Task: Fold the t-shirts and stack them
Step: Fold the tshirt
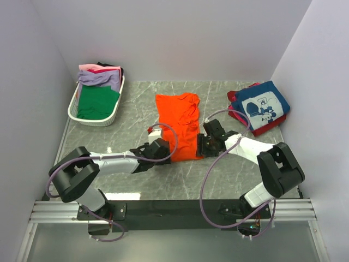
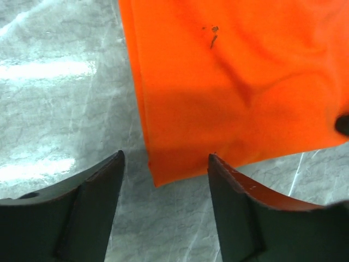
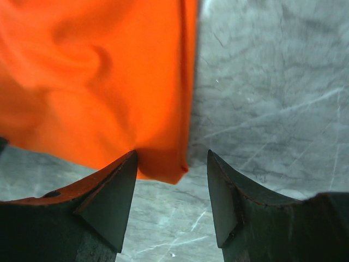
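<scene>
The robot's right gripper will next stay low at the orange t-shirt hem's near corner (image 1: 200, 158) (image 3: 173, 172) on the navy t-shirt's side and close its fingers, because that corner is already between them.
A bright orange t-shirt (image 1: 179, 124) lies folded lengthwise on the marble table, its hem toward the arms. My left gripper (image 1: 163, 150) is open at the hem's near left corner (image 2: 158, 177); that corner lies between its fingertips, ungripped. My right gripper (image 1: 203, 143) is open at the near right corner (image 3: 172, 172), which also lies loose between its fingers. A navy blue t-shirt with white cartoon print (image 1: 264, 105) tops a folded stack at the right, red showing beneath. More t-shirts, green (image 1: 97, 102), lavender (image 1: 98, 77) and pink, fill the basket.
The white slatted basket (image 1: 74, 109) stands at the back left against the wall. White walls close in the table on three sides. Bare marble (image 1: 136, 101) shows between the basket and the orange shirt.
</scene>
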